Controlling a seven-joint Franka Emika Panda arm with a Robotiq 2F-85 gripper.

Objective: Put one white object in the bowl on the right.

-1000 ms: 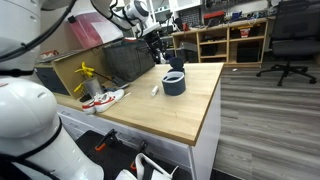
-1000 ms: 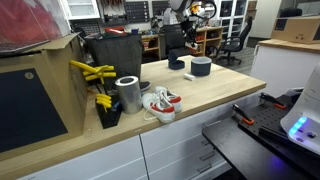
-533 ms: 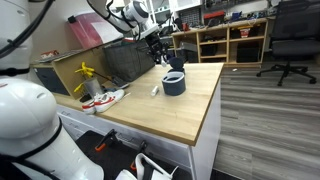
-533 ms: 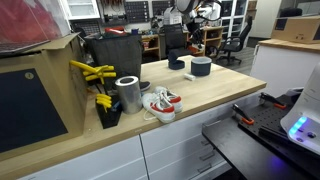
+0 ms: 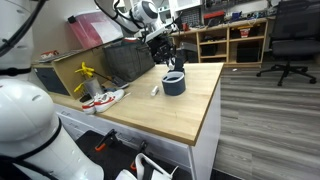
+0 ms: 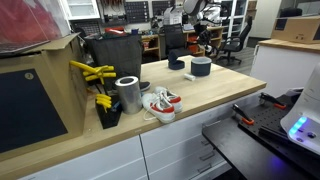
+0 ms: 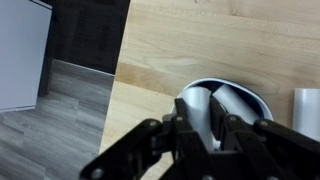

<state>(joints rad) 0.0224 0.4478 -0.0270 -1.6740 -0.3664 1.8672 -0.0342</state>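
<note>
The white object goes down toward the dark bowl's opening [image 5: 174, 76] [image 7: 228, 105] below my gripper next for release there, because it still hangs above the bowl's rim.
The dark bowl [image 5: 174, 84] stands on the wooden table toward its far side, and it also shows in an exterior view [image 6: 201, 68]. In the wrist view the bowl [image 7: 248, 102] lies right under my gripper [image 7: 203, 122]. The jaws stand close together with a pale white object [image 7: 203, 105] between them. In an exterior view my gripper [image 5: 167, 56] hangs a little above the bowl. The other white object [image 5: 155, 90] lies on the table beside the bowl, and it shows at the right edge of the wrist view [image 7: 306, 112].
A red-and-white pair of shoes [image 5: 104, 98] lies near the table's edge, next to a silver can [image 6: 128, 93] and yellow tools [image 6: 92, 72]. A second dark round thing [image 6: 177, 63] sits behind the bowl. A dark box [image 5: 128, 58] stands at the back.
My gripper has moved across and down toward the bowl, and it now hangs over it. The white object on the table has not moved.
</note>
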